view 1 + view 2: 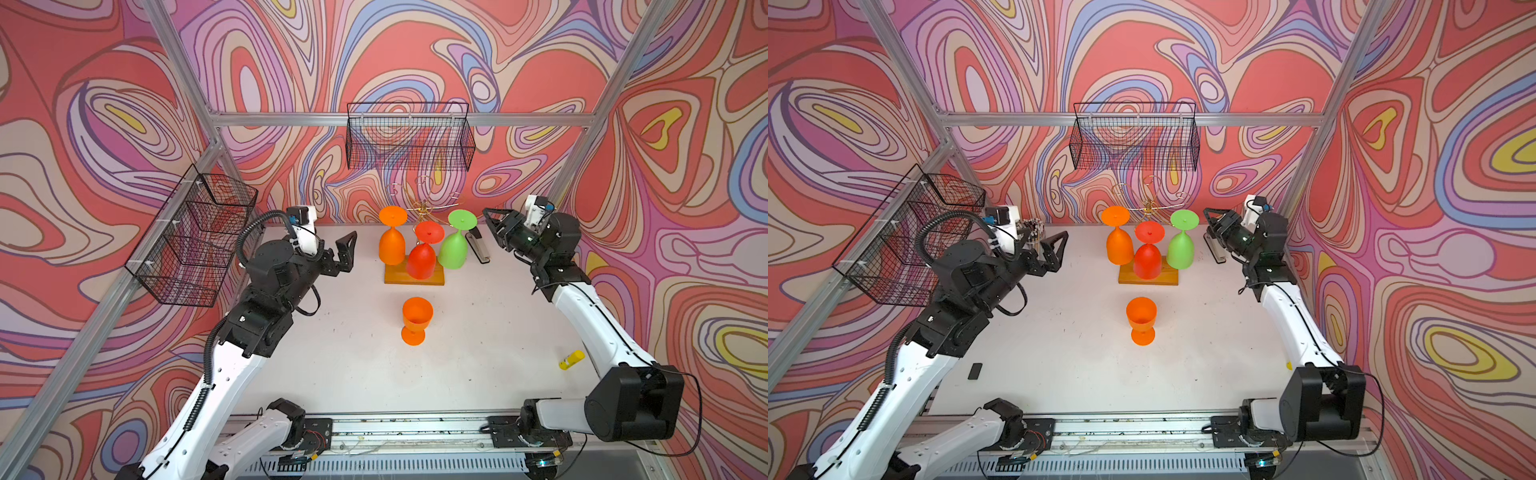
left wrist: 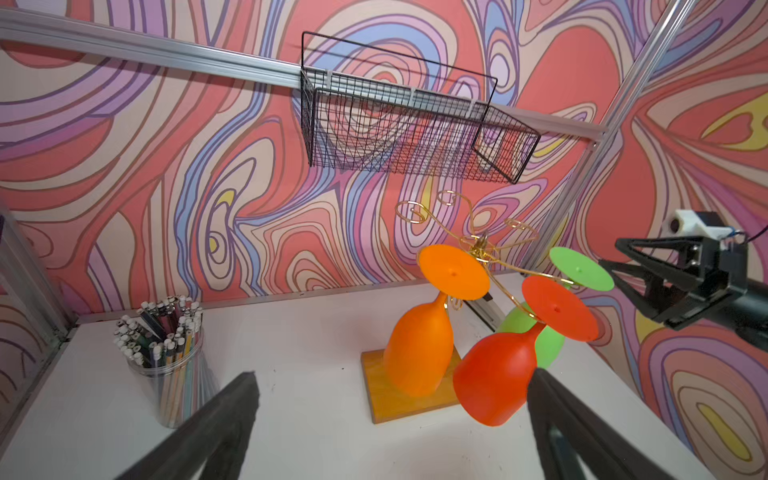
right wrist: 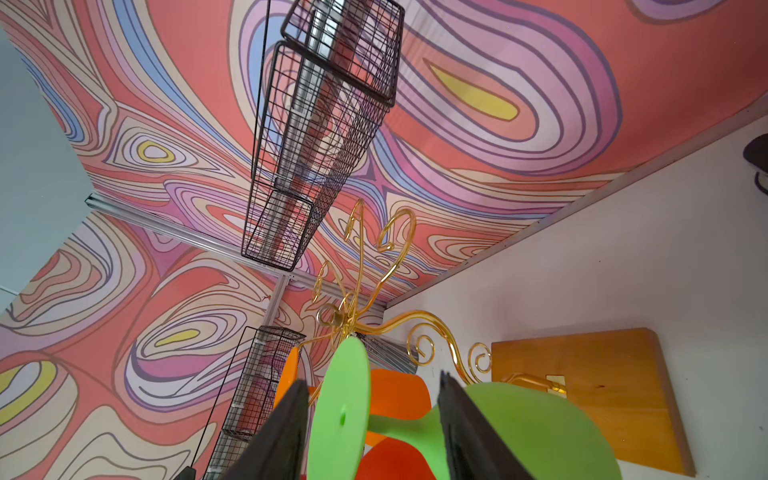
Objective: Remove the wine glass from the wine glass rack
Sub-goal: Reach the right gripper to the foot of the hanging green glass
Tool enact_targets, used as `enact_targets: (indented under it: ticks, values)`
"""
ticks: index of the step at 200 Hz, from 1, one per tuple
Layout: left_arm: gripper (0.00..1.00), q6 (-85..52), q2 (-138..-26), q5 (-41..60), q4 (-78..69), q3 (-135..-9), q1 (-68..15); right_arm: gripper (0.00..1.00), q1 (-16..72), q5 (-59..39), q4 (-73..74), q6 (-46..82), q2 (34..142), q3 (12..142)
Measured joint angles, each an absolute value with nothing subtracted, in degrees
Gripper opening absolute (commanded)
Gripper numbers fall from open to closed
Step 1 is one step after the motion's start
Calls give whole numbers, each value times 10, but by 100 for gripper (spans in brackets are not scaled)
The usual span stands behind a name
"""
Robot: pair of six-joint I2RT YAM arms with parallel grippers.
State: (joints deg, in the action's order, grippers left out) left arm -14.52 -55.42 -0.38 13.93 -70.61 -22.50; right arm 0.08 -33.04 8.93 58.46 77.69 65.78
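Note:
The green glass's foot disc sticks out from the rack toward my open fingers. I will slide my right gripper toward it and close on the foot disc's rim (image 1: pixel 474 219) (image 3: pixel 355 454).
The wine glass rack (image 1: pixel 424 205), a gold wire tree on a wooden base (image 1: pixel 395 279), stands at the back of the table. Three wine glasses hang from it upside down: orange (image 1: pixel 391 245), red (image 1: pixel 422 259) and green (image 1: pixel 454 249). A second orange wine glass (image 1: pixel 417 318) stands upright on the table in front of the rack. My left gripper (image 1: pixel 345 253) is wide open and empty, left of the rack (image 2: pixel 392 374). My right gripper (image 1: pixel 490 224) is open just right of the green glass. Its foot (image 3: pixel 343 411) and stem show between the fingers (image 3: pixel 374 378), unpinched.
A stapler (image 1: pixel 478 247) lies right of the rack, under my right gripper. A yellow tube (image 1: pixel 571 359) lies near the right arm. Black mesh baskets hang on the back wall (image 1: pixel 409 137) and the left wall (image 1: pixel 195 237). A cup of pencils (image 2: pixel 166 357) stands back left.

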Motion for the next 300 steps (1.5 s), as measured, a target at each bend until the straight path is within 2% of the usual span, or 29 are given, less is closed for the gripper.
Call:
enact_targets:
  ticks: [59,148,189,243,300]
  values:
    - [100,-187,-566,34,106,-706,-209,51,3,-354,120,601,799,658]
    - [100,-192,-567,40,103,-704,-205,49,34,-360,124,603,826,672]
    - [100,-192,-566,41,104,-700,-202,42,38,-360,124,600,827,676]
    - [100,-191,-557,45,103,-697,-199,25,38,-356,122,596,827,676]
    - [100,-191,-555,45,103,-696,-198,14,38,-354,120,595,827,677]
